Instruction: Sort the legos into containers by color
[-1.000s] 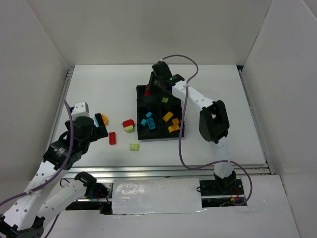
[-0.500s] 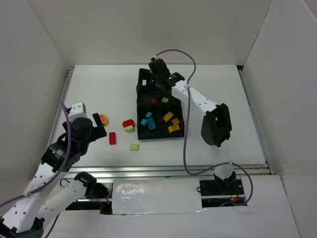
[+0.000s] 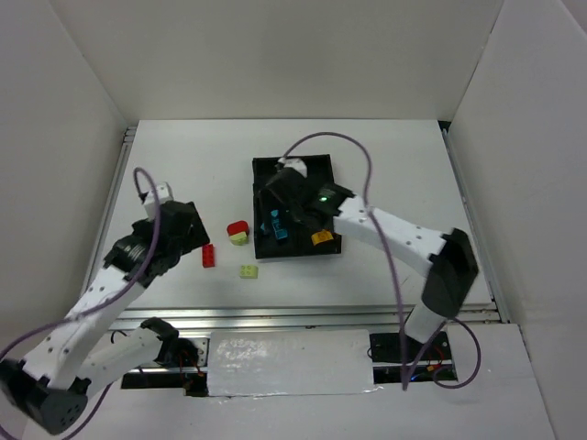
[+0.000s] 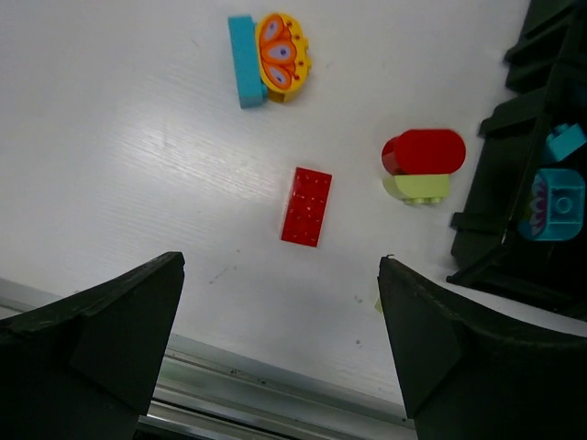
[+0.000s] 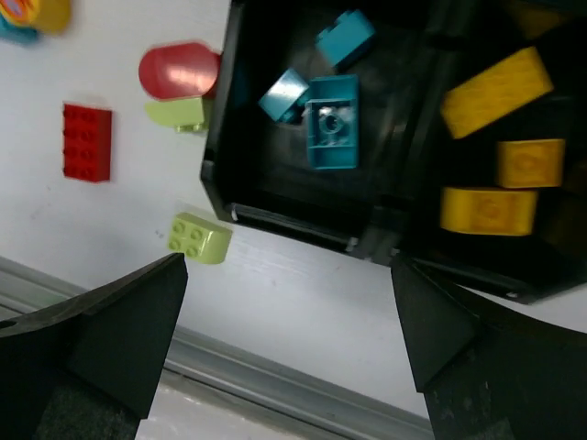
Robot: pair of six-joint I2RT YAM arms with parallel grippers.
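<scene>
The red brick (image 3: 208, 256) (image 4: 306, 206) is clear below my left gripper, to the gripper's right in the top view. I should move down that way, with my fingers on either side of the brick's long sides.
The black tray (image 3: 307, 162) is mostly covered by my right arm. My right gripper (image 5: 289, 264) hangs open and empty over the tray's near left corner (image 5: 275, 215). Below it, cyan bricks (image 5: 332, 122) lie in the near left compartment and yellow ones (image 5: 495, 92) in the near right. My left gripper (image 4: 282, 266) is open and empty above the table, near a flat red brick (image 4: 306, 206). A red rounded piece (image 4: 424, 151) on a lime one (image 4: 417, 188) lies beside the tray. A cyan bar with an orange piece (image 4: 275, 57) lies farther off.
A loose lime brick (image 5: 199, 238) sits on the table just in front of the tray's near left corner. The metal rail of the table's near edge (image 4: 275, 385) runs close below both grippers. White walls close in the table on three sides.
My right gripper opened over the far left compartment, left a red brick there, and drew back to the tray's near left corner. My left arm moved right, over the loose bricks.
</scene>
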